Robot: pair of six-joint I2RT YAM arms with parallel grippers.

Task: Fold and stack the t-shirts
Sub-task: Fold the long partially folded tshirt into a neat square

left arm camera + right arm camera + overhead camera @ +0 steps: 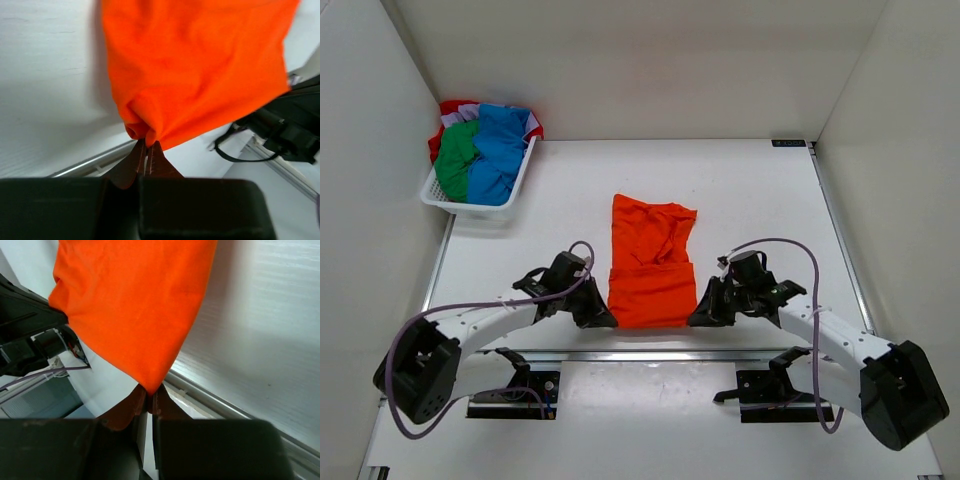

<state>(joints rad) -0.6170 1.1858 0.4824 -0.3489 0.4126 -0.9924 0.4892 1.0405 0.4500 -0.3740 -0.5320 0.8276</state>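
Note:
My right gripper next lifts the t-shirt's pinched corner and carries it outward onto the orange t-shirt's far end [682, 213], still uncovered and farther outward, then releases it.
The orange t-shirt [651, 262] lies in the middle of the table, partly folded, its near edge at the table's front. My left gripper [602, 318] is shut on its near left corner; the left wrist view shows the orange cloth [190, 65] bunched between my closed fingertips [156, 154]. My right gripper [701, 316] is shut on the near right corner; the right wrist view shows the cloth [135, 310] pinched at its tip. The blue t-shirt [501, 150], the green t-shirt [456, 160] and the red t-shirt [453, 110] lie heaped in the basket.
The white plastic basket [516, 190] stands at the back left corner. A metal rail [650, 354] runs along the table's front edge. White walls close in on three sides.

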